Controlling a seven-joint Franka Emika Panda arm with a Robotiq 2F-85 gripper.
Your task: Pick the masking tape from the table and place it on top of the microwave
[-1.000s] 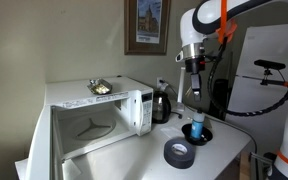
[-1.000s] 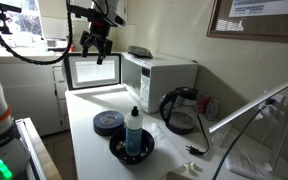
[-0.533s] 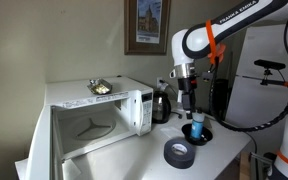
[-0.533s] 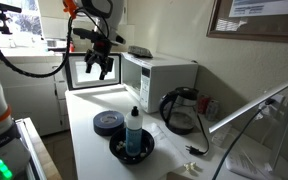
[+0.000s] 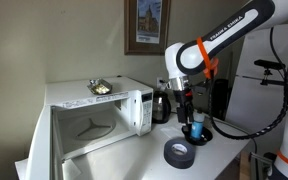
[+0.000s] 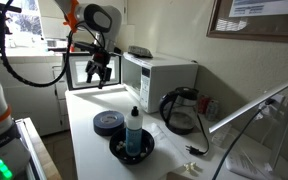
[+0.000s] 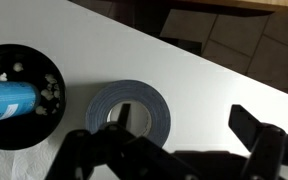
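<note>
My gripper is above the masking tape and will move down to it next, to set the open fingers astride the tape's rim away from the black dish (image 6: 99, 116) (image 7: 161, 115). The bare table there leaves room for the fingers.
The masking tape (image 5: 179, 153) is a dark grey ring lying flat on the white table (image 5: 222, 160); it also shows in an exterior view (image 6: 109, 122) and in the wrist view (image 7: 131, 107). My gripper (image 5: 187, 112) hangs open and empty in the air above the table, well over the tape, also seen in an exterior view (image 6: 99, 76). In the wrist view the gripper (image 7: 183, 122) has its jaws spread wide, with the tape under the left finger (image 7: 122, 118). The white microwave (image 5: 94, 118) stands with its door open; it also shows in an exterior view (image 6: 160, 74).
A black round dish with a blue bottle (image 5: 195, 130) sits beside the tape, also in the wrist view (image 7: 19, 92). A dark kettle (image 5: 161, 103) stands by the microwave. A crumpled item (image 5: 101, 88) lies on the microwave's top. The table edge and floor (image 7: 254, 40) are close.
My gripper has come down from high up and shifted toward the tape and the dish. The tape, the dish and the microwave have not moved.
</note>
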